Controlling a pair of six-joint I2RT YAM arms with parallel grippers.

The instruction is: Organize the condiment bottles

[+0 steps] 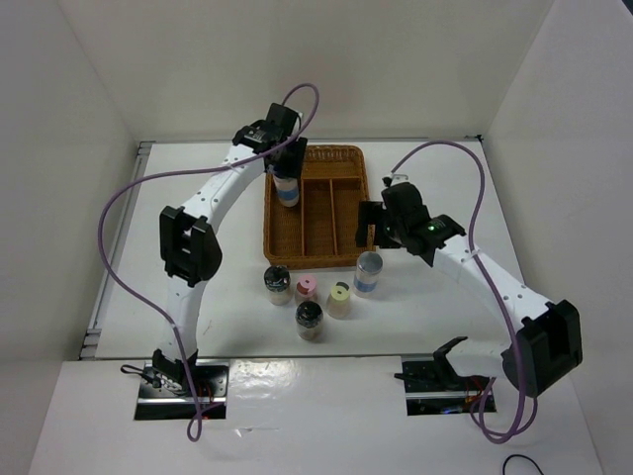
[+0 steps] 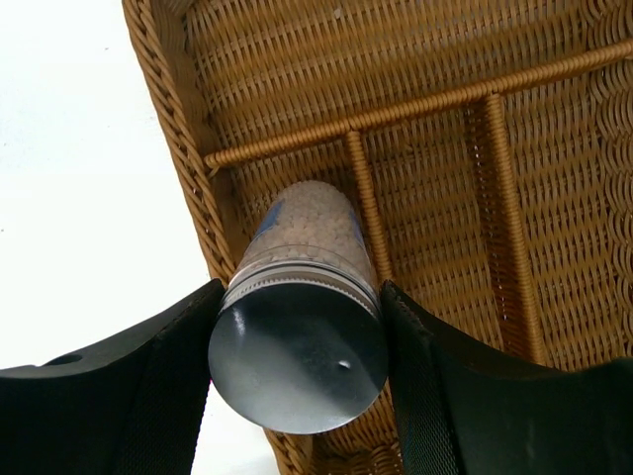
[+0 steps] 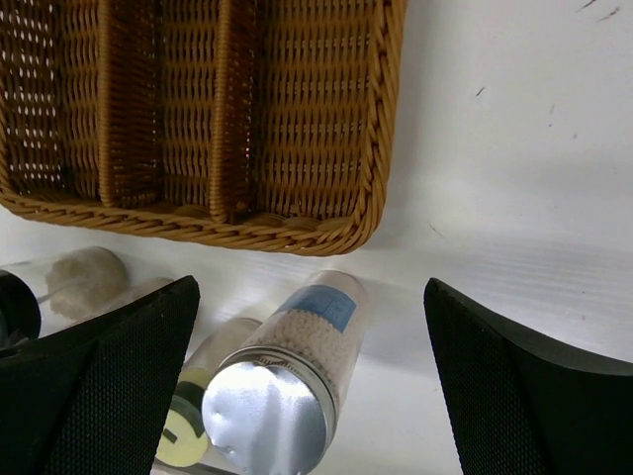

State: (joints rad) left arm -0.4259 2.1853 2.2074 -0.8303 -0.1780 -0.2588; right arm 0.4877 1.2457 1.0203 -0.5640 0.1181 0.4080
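The base of the silver-lidded bottle is between rim and divider. My left gripper will next lower the bottle slightly into its compartment (image 1: 288, 200) (image 2: 313, 206) and open its fingers.
My left gripper (image 1: 286, 166) is shut on a silver-lidded, blue-labelled bottle (image 1: 287, 188) and holds it upright in the far left part of the wicker basket (image 1: 341, 158). In the left wrist view the fingers (image 2: 148, 396) clamp the lid (image 2: 297, 361). My right gripper (image 1: 372, 237) is open just above the second silver-lidded bottle (image 1: 368, 272), which stands in front of the basket; it shows between the open fingers (image 3: 534, 396) in the right wrist view (image 3: 282, 391). Two dark-capped bottles (image 1: 277, 282) (image 1: 309, 319), a pink-capped one (image 1: 306, 288) and a yellow-capped one (image 1: 339, 297) stand nearby.
The basket (image 3: 198, 119) has long compartments split by wicker dividers (image 2: 361, 188). The yellow cap (image 3: 183, 435) and a clear bottle (image 3: 79, 277) stand close to the left of the right gripper's bottle. White walls enclose the table.
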